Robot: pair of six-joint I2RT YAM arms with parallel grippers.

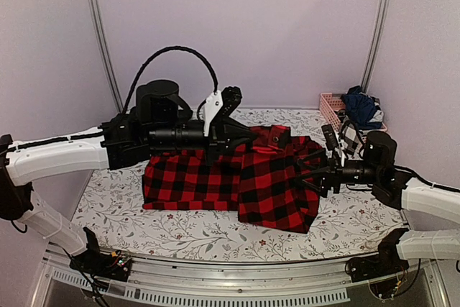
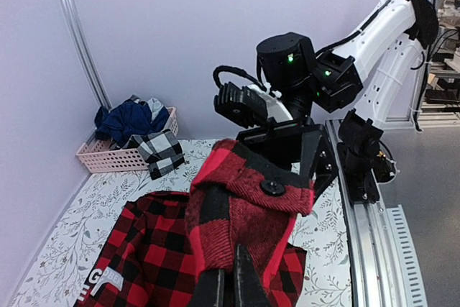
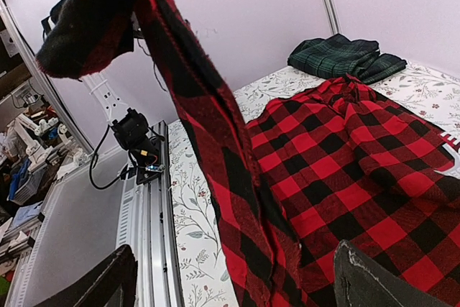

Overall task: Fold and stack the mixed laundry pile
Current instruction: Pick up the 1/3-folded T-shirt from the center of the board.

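The lifted strip of flannel (image 3: pixel 237 199) hangs loose between my right gripper's open fingers, so I need to ease that gripper down toward the shirt's middle, onto the raised fold.
The red-and-black checked flannel shirt (image 1: pixel 215 177) lies spread on the table. My left gripper (image 1: pixel 251 140) is shut on a buttoned edge of it (image 2: pixel 244 199) and holds that part lifted above the table; its fingers (image 2: pixel 248 285) pinch the fabric from the side. My right gripper (image 1: pixel 307 170) is wide open at the shirt's right side, and the lifted strip of flannel (image 3: pixel 237 199) hangs between its fingers (image 3: pixel 374 278) without being gripped. A dark green tartan piece (image 3: pixel 338 55) lies folded at the far back left. Navy clothes (image 1: pixel 359 106) sit in the basket.
A pink slatted basket (image 1: pixel 332 109) stands at the back right, with a black-and-white checked cloth (image 2: pixel 162 150) hanging over its side. The leaf-patterned table cloth (image 1: pixel 115 206) covers the table. A metal rail (image 3: pixel 147 213) runs along the near edge.
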